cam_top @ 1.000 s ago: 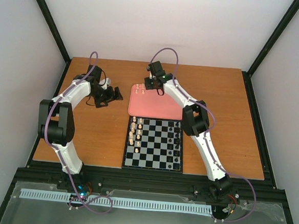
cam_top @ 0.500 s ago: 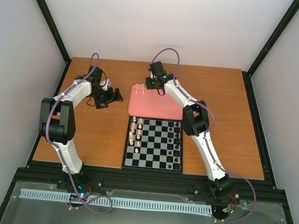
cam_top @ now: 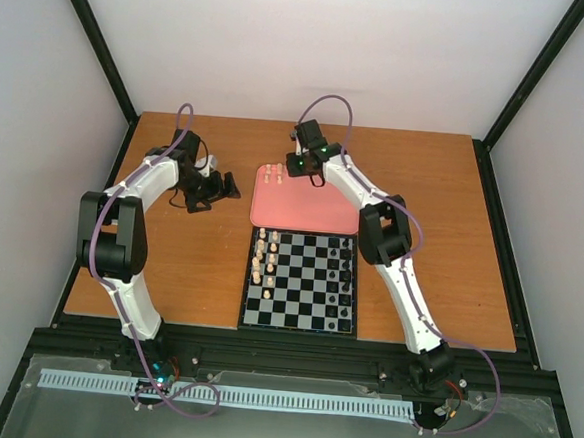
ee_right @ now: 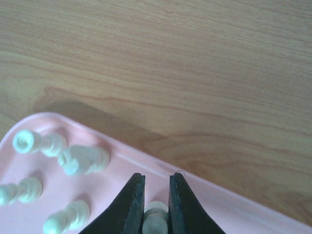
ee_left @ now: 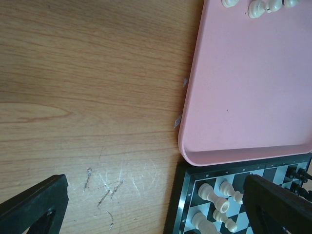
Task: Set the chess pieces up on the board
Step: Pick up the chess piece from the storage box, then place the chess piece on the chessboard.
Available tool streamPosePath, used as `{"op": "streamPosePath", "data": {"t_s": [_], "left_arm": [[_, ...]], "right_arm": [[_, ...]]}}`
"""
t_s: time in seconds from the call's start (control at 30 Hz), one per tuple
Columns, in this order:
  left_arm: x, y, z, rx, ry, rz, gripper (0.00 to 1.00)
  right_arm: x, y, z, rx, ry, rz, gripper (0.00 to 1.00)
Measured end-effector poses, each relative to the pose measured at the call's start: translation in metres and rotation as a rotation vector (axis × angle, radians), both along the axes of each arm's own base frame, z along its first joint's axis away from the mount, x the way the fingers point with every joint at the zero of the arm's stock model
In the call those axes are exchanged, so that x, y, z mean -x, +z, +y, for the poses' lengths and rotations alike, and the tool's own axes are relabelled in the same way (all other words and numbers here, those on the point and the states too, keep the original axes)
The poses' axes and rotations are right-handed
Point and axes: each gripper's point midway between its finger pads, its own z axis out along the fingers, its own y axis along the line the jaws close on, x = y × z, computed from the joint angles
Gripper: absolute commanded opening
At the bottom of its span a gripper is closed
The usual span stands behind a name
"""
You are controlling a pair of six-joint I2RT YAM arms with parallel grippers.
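Note:
My right gripper should next lift the piece, carry it back, lower it and let go of it, because the empty edge square [cam_top: 254, 292] at the near end of the cream row is back of it.
The chequered board [cam_top: 299, 327] lies at the table's front middle, with several cream chess pieces [cam_top: 261, 257] along its left side. More cream pieces [cam_top: 272, 171] lie in the far left corner of the pink tray [cam_top: 307, 215]. My right gripper [cam_top: 297, 169] reaches down there. In the right wrist view its jaws [ee_right: 156, 176] press on both sides of one cream piece [ee_right: 156, 219], with other pieces [ee_right: 83, 160] lying loose to the left. My left gripper [cam_top: 214, 186] hovers over bare wood left of the tray, open and empty [ee_left: 156, 180].
Black pieces [cam_top: 346, 278] line the board's right side. The left wrist view shows the tray's near left corner [ee_left: 195, 156] touching the board's edge [ee_left: 183, 204], with cream pieces [ee_left: 214, 195] standing on the squares there. Scratched wood lies under the left gripper.
The right gripper's jaws have closed in on a cream piece at the tray's far left corner. The left arm has not moved.

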Motion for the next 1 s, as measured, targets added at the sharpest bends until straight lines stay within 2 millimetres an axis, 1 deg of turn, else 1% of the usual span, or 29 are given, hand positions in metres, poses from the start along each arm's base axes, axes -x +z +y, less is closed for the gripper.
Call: {"op": "streamPosePath", "data": {"t_s": [0.1,0.17,0.23,0.37,0.4,0.43,0.47,0.5,0.53,0.57,0.6,0.63,0.67,0.73,0.8,0.9,1.0], "left_arm": [[0.0,0.0,0.0,-0.002,0.001,0.0,1.0],[0.0,0.0,0.001,-0.004,0.001,0.0,1.0],[0.0,0.0,0.001,-0.006,0.002,0.0,1.0],[0.0,0.002,0.002,-0.012,0.004,-0.008,1.0],[-0.001,0.003,0.002,-0.015,0.005,-0.01,1.0],[-0.001,0.003,0.003,-0.015,0.005,-0.011,1.0],[-0.001,0.003,0.003,-0.017,0.006,-0.012,1.0],[-0.001,0.003,0.003,-0.018,0.006,-0.013,1.0],[-0.001,0.004,0.003,-0.019,0.006,-0.014,1.0],[-0.001,0.004,0.003,-0.021,0.007,-0.013,1.0],[-0.001,0.004,0.004,-0.022,0.007,-0.015,1.0],[-0.001,0.004,0.004,-0.022,0.007,-0.014,1.0],[-0.001,0.004,0.004,-0.022,0.007,-0.015,1.0],[-0.001,0.004,0.004,-0.022,0.007,-0.015,1.0],[-0.001,0.004,0.004,-0.024,0.008,-0.015,1.0],[-0.001,0.003,0.005,-0.032,0.011,-0.016,1.0],[-0.001,0.003,0.007,-0.041,0.013,-0.017,1.0]], "right_arm": [[0.012,0.009,-0.002,0.015,0.014,0.01,0.06],[0.025,0.025,-0.005,0.027,0.028,0.007,0.07],[0.04,0.05,-0.003,0.027,0.05,-0.013,0.07],[0.088,0.123,0.011,-0.01,0.121,-0.097,0.07],[0.104,0.142,0.016,-0.028,0.146,-0.126,0.07],[0.133,0.163,0.024,-0.048,0.188,-0.154,0.07],[0.14,0.166,0.025,-0.051,0.198,-0.155,0.08],[0.159,0.174,0.032,-0.066,0.231,-0.179,0.08],[0.181,0.175,0.036,-0.068,0.261,-0.183,0.08],[0.203,0.173,0.038,-0.063,0.293,-0.176,0.08],[0.221,0.168,0.041,-0.056,0.319,-0.168,0.08],[0.243,0.159,0.045,-0.046,0.356,-0.157,0.08],[0.261,0.15,0.048,-0.035,0.386,-0.143,0.08],[0.291,0.13,0.054,-0.011,0.443,-0.113,0.08],[0.314,0.111,0.057,0.017,0.486,-0.09,0.08],[0.34,0.091,0.062,0.05,0.539,-0.083,0.08],[0.361,0.082,0.066,0.054,0.59,-0.091,0.08]]}}
